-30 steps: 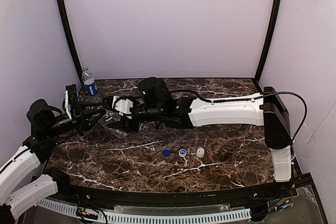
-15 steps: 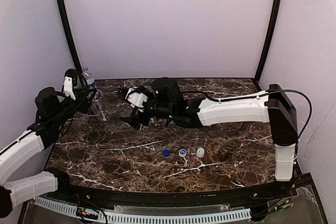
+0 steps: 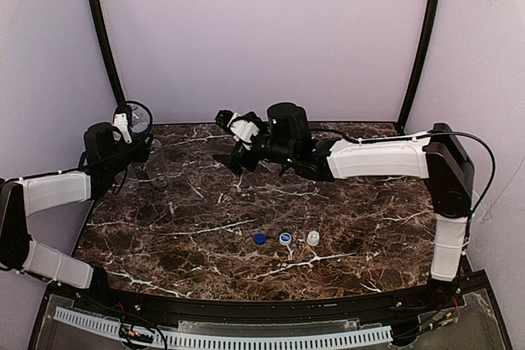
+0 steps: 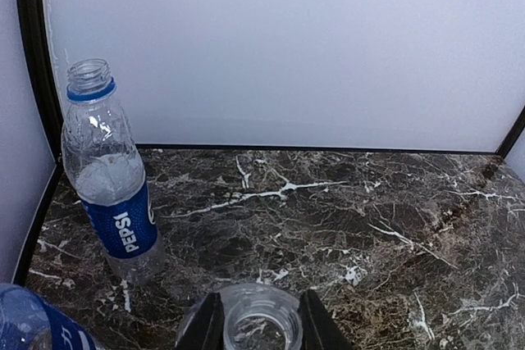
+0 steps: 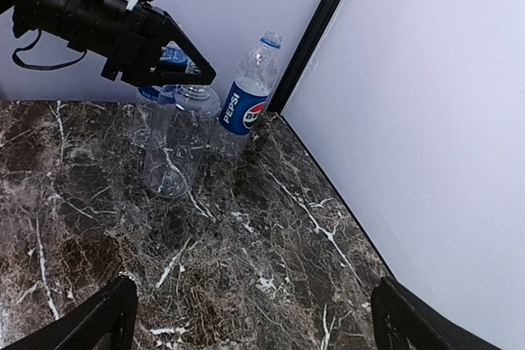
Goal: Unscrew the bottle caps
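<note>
My left gripper will lower the tilted, uncapped plain clear bottle beside the blue-labelled bottles next, then release it once its base stands on the tabletop.
Three bottle caps lie in a row near the table's front: blue (image 3: 259, 238), white (image 3: 285, 238), white (image 3: 312, 238). My left gripper (image 3: 141, 141) (image 4: 261, 323) (image 5: 179, 75) is shut on the open neck of the plain clear bottle (image 3: 157, 167) (image 4: 261, 317) (image 5: 175, 142), which hangs tilted near the back left corner. An uncapped blue-labelled bottle (image 4: 107, 178) (image 5: 248, 97) stands in that corner. Another blue-labelled bottle (image 4: 33, 324) (image 5: 166, 56) is mostly hidden beside it. My right gripper (image 3: 224, 138) (image 5: 254, 317) is open and holds nothing, off to the right of the bottles.
Lilac walls (image 3: 262, 38) close the back and sides, with black posts (image 3: 102, 38) in the corners. The right arm (image 3: 377, 160) stretches across the back half of the marble table (image 3: 205, 227).
The right gripper opened wide, let go of the plain bottle's body and drew back to the right. The left arm swung the plain bottle toward the back left corner.
</note>
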`<state>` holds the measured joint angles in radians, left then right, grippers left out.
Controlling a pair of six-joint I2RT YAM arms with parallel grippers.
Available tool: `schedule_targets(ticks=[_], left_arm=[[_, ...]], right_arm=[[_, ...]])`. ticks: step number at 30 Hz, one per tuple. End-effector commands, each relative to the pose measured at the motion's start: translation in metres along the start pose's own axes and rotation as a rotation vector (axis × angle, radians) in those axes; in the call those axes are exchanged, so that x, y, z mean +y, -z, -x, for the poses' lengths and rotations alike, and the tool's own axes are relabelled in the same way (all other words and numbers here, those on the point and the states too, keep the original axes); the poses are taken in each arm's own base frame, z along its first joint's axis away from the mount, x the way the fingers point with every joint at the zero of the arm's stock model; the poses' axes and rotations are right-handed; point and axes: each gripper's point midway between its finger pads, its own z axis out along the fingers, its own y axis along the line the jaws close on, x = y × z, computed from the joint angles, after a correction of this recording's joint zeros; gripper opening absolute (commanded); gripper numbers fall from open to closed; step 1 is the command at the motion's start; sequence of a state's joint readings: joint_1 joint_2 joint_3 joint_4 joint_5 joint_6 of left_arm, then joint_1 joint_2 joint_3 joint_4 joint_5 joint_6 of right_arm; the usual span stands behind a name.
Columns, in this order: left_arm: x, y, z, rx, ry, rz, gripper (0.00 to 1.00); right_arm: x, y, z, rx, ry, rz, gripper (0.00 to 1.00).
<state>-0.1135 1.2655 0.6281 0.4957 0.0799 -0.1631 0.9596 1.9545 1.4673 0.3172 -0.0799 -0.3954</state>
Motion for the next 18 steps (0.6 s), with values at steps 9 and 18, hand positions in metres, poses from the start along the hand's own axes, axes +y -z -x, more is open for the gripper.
schedule_targets(ticks=[9, 18], left_arm=[[0.026, -0.02, -0.016, 0.024, 0.033, 0.072, 0.01], [0.027, -0.011, -0.021, 0.025, 0.033, 0.08, 0.8]], right_arm=[[-0.013, -0.003, -0.001, -0.026, 0.006, -0.009, 0.99], [-0.013, 0.003, 0.007, -0.04, 0.002, -0.004, 0.99]])
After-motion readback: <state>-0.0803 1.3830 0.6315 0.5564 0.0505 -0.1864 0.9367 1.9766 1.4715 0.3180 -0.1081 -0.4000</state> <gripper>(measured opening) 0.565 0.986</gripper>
